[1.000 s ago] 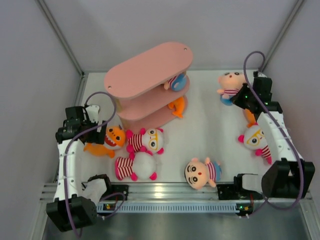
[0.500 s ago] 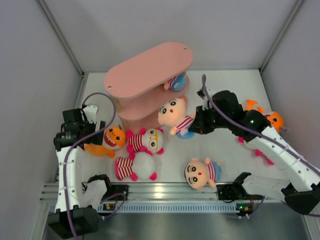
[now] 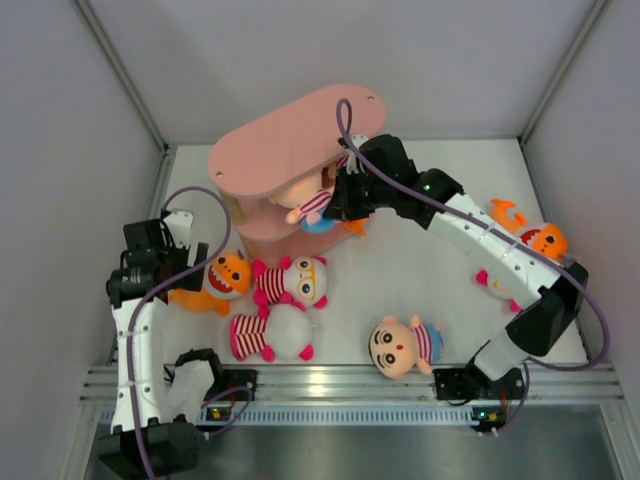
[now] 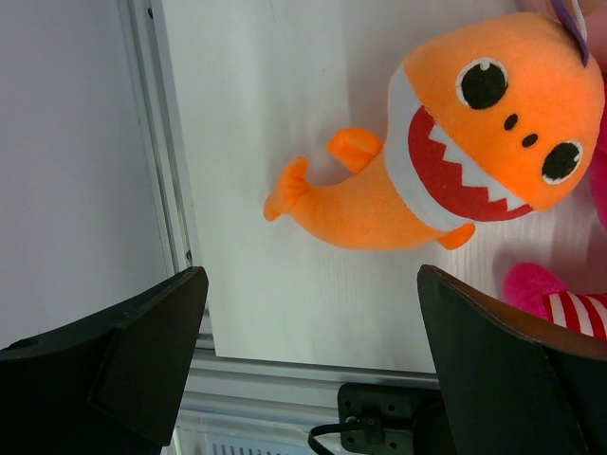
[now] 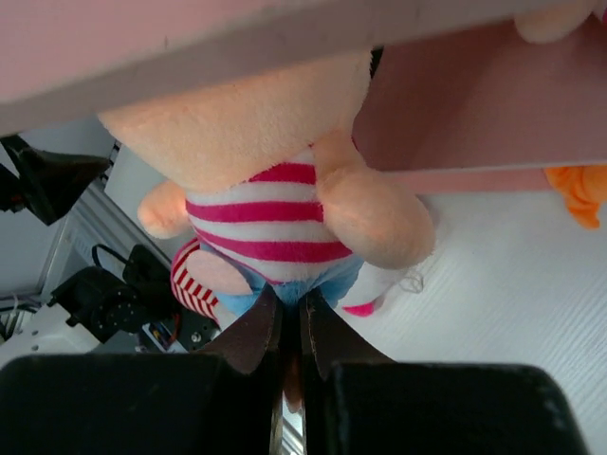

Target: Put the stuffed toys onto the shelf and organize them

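My right gripper pushes the doll, whose body still juts out, outward under the shelf's top board and releases next, since the middle level's inside lies outward.
The pink shelf [image 3: 285, 140] stands at the back centre. My right gripper [image 3: 338, 198] is shut on a peach-skinned boy doll [image 3: 308, 205] and holds it at the shelf's middle tier, its head under the top board. In the right wrist view my gripper [image 5: 292, 313] pinches the blue shorts of the doll [image 5: 275, 190]. My left gripper [image 3: 150, 262] is open and empty, beside an orange fish [image 3: 225, 272], which also shows in the left wrist view [image 4: 455, 161]. Two white-headed dolls [image 3: 295, 280] [image 3: 272, 335] and another boy doll [image 3: 400, 345] lie at the front.
An orange fish [image 3: 540, 240] and a partly hidden white-headed doll [image 3: 492, 285] lie at the right. Part of an orange fish [image 3: 355, 226] shows at the shelf's bottom tier. The enclosure walls stand close on both sides. The metal rail [image 3: 330, 385] runs along the near edge.
My right arm has carried the boy doll from the back right corner leftwards to the shelf and under its top board. The left arm has barely moved.
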Motion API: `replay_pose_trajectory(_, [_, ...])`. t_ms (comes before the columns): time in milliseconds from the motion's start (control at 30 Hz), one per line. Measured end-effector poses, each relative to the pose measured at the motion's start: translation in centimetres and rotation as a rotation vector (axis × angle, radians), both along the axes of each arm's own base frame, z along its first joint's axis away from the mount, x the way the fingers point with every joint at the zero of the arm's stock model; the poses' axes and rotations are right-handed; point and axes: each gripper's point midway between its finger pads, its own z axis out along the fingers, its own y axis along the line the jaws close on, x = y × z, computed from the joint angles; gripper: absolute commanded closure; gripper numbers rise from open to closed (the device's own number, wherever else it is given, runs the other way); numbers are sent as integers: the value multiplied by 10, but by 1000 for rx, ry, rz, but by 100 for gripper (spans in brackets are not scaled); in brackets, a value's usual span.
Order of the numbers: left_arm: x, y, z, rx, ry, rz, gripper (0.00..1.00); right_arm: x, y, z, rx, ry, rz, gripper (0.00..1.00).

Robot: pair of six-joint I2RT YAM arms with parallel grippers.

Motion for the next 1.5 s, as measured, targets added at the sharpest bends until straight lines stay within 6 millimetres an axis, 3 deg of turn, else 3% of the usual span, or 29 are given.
replay_pose_trajectory(267, [-1, 3, 0, 18, 5, 0, 2, 44, 7, -1, 5, -18, -83, 99])
replay_pose_trajectory(767, [-1, 3, 0, 26, 6, -2, 2, 72, -1, -9, 22, -12, -154, 80])
replay_pose_trajectory(833, [-1, 3, 0, 26, 6, -2, 2, 73, -2, -9, 25, -14, -156, 86])
replay_pose_trajectory(900, [-1, 3, 0, 26, 7, -2, 2, 74, 0, -6, 35, -19, -151, 100])
replay_pose_trajectory(1167, [0, 4, 0, 27, 11, -1, 2, 64, 9, -5, 37, -25, -95, 99])
replay_pose_trajectory(1233, [0, 3, -1, 25, 15, -1, 2, 64, 9, -6, 29, -33, -100, 89])
replay_pose_trajectory(1267, [0, 4, -1, 25, 16, -1, 2, 65, 9, -7, 24, -37, -104, 77])
replay_pose_trajectory(1367, [0, 4, -2, 25, 19, -1, 2, 69, 6, -9, 8, -47, -127, 54])
replay_pose_trajectory(1500, [0, 4, -2, 26, 20, -2, 2, 75, 0, -11, -9, -62, -156, 47])
